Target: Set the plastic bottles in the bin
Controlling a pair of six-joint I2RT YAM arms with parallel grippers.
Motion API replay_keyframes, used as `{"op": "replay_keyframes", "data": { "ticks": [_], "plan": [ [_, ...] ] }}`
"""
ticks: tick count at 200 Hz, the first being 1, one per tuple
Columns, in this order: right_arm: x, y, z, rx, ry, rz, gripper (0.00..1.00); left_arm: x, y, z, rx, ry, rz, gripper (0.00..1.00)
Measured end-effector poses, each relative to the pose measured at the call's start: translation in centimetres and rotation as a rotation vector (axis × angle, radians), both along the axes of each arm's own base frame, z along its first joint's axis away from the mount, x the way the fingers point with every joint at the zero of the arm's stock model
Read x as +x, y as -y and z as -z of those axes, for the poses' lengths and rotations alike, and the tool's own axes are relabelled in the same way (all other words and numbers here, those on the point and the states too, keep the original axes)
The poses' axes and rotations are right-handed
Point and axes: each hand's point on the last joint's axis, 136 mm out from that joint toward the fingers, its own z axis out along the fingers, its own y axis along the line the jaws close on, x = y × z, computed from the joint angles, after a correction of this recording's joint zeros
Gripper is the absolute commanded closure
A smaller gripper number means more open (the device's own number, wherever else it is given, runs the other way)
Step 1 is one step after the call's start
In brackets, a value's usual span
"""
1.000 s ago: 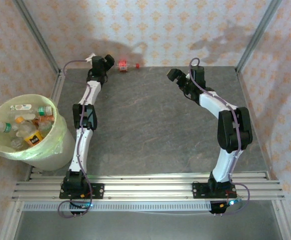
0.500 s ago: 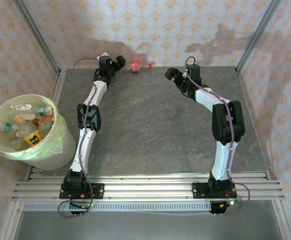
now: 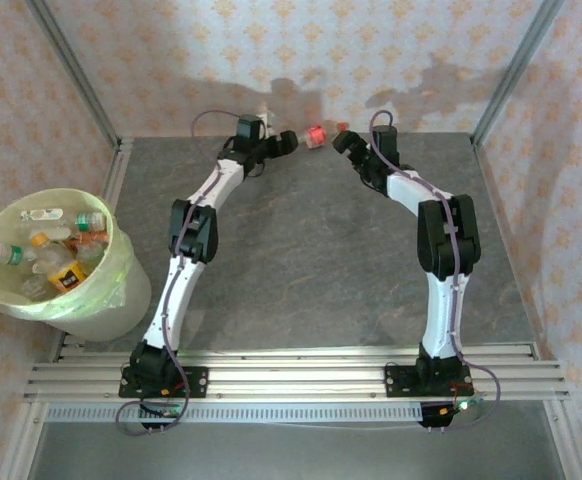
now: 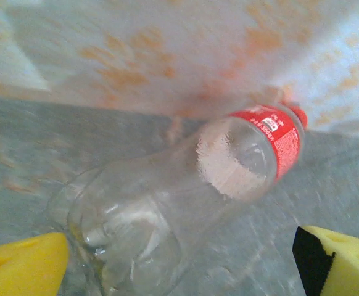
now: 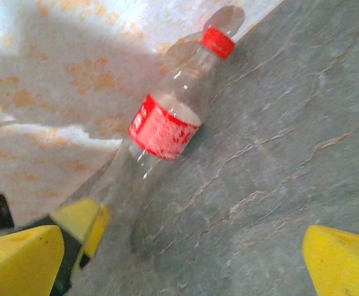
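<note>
The cola bottle's clear base lies slanted between my fingers, so my left gripper comes back from the wall toward my right gripper next, turning onto it.
A clear cola bottle with a red label and red cap lies at the foot of the back wall. In the left wrist view the cola bottle has its base between my yellow fingers, and my left gripper is open around it. In the top view my left gripper is just left of the bottle and my right gripper just right of its cap. My right gripper is open, the cola bottle lying ahead of it. The bin at the left holds several bottles.
The patterned back wall rises right behind the bottle. Metal frame posts stand at the back corners. The grey stone tabletop stretches between the arms. The bin stands beyond the table's left edge.
The cola bottle has slid right along the back wall with my left gripper following close behind it. My right gripper has moved back toward the wall, near the bottle's cap.
</note>
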Motion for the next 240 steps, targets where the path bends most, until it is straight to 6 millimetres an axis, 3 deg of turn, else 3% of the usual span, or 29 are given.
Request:
{"op": "replay_keyframes", "data": {
  "ticks": [31, 70, 96, 122, 140, 171, 200, 240],
  "plan": [
    [0.2, 2.0, 0.6, 0.005, -0.031, 0.066, 0.01, -3.8, 3.1, -1.3, 0.083, -0.018, 0.090, 0.02],
    [0.1, 3.5, 1.3, 0.016, -0.081, 0.122, 0.00, -6.4, 6.1, -6.3, 0.181, 0.071, 0.153, 0.00],
    [0.4, 3.4, 1.5, 0.019, -0.101, 0.129, 0.00, -6.1, 5.8, -7.9, 0.297, 0.107, 0.113, 0.00],
    [0.3, 3.4, 2.4, 0.022, -0.129, 0.134, 0.00, -4.0, 5.1, -8.9, 0.379, 0.161, 0.063, 0.00],
    [0.1, 3.5, 3.3, 0.018, -0.152, 0.135, 0.00, -3.5, 5.0, -7.5, 0.409, 0.155, 0.074, 0.00],
    [-0.4, 3.4, 4.4, 0.018, -0.188, 0.129, 0.00, -4.1, 5.5, -2.5, 0.433, 0.079, 0.147, 0.00],
    [-0.5, 3.3, 4.5, 0.018, -0.200, 0.124, 0.00, -4.8, 6.8, 0.8, 0.390, 0.027, 0.223, 0.01],
    [-0.8, 3.0, 4.7, 0.026, -0.214, 0.109, 0.00, -6.2, 8.5, 2.8, 0.368, -0.015, 0.293, 0.05]
  ]
}}
